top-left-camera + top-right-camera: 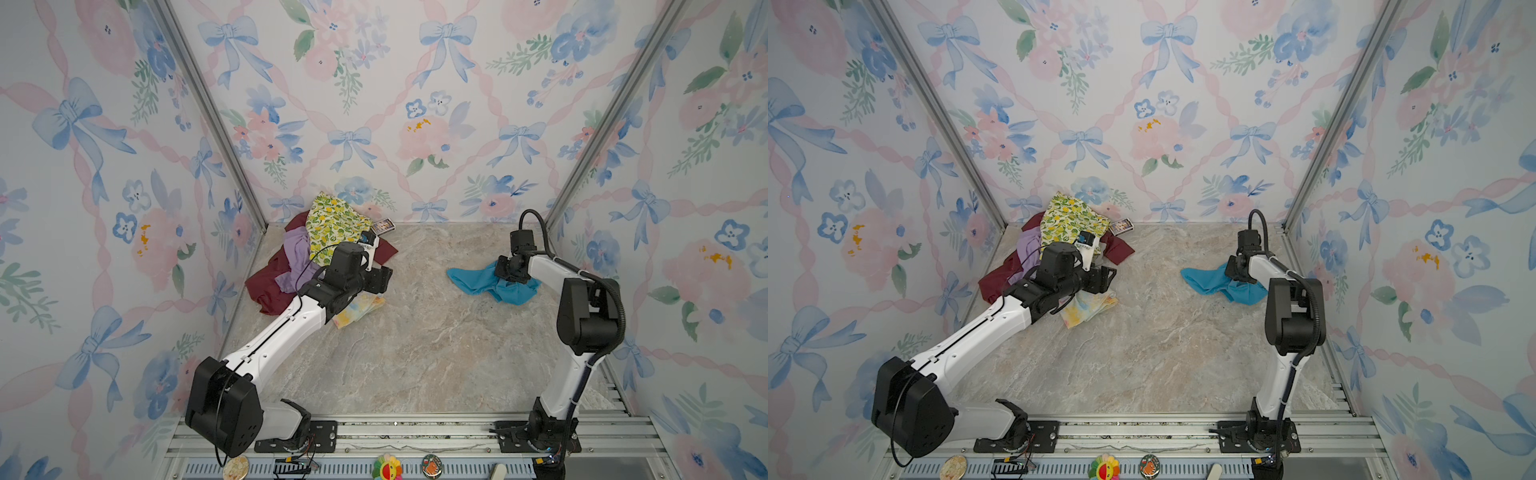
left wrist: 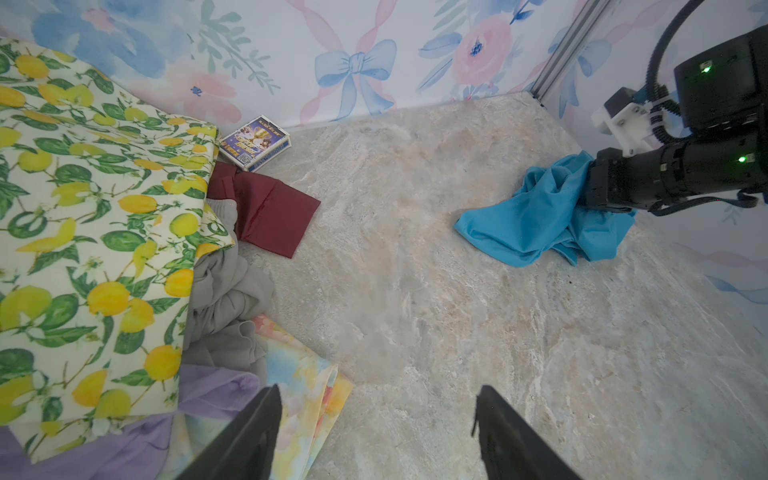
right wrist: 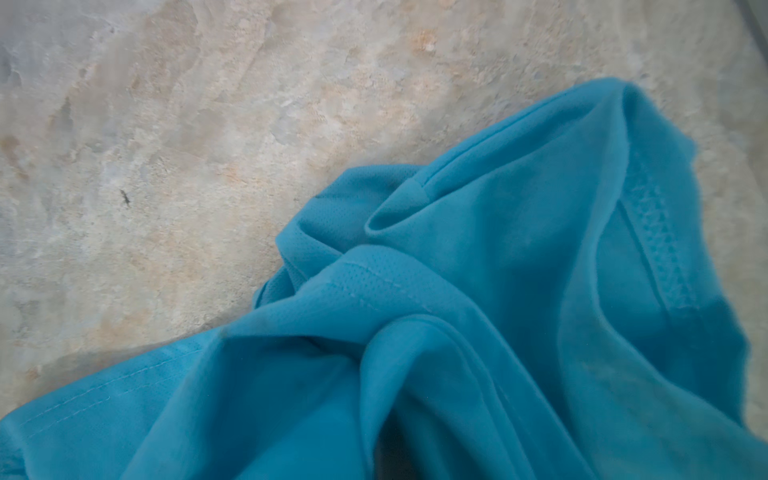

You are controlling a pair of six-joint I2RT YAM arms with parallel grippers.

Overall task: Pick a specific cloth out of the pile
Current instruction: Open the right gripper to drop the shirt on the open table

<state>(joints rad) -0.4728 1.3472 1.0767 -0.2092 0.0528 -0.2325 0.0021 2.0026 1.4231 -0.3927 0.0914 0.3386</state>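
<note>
I will next draw my right gripper's cloth outward toward the back wall, low onto bare marble, and release it, as it is clear of the pile.
The cloth [image 1: 473,281] [image 1: 1204,283] is plain turquoise. It lies crumpled on the marble floor at the right, well apart from the pile [image 1: 299,257] [image 1: 1034,254]. My right gripper [image 1: 508,272] [image 1: 1236,270] is down on the cloth's right part and shut on a bunch of it. In the right wrist view the cloth [image 3: 457,311] covers the fingers. The pile holds maroon, lavender, lemon-print [image 2: 104,208], grey [image 2: 224,299] and tie-dye [image 2: 307,386] cloths. My left gripper [image 2: 378,392] [image 1: 380,279] hovers open at the pile's right edge, with one finger over the tie-dye cloth and nothing between the jaws.
A small card box [image 1: 383,227] [image 2: 259,143] lies by the back wall beside the pile. Flower-papered walls enclose the floor on three sides. A metal rail [image 1: 415,432] carrying both arm bases runs along the front edge. Bare marble floor [image 1: 415,332] separates the pile and the cloth.
</note>
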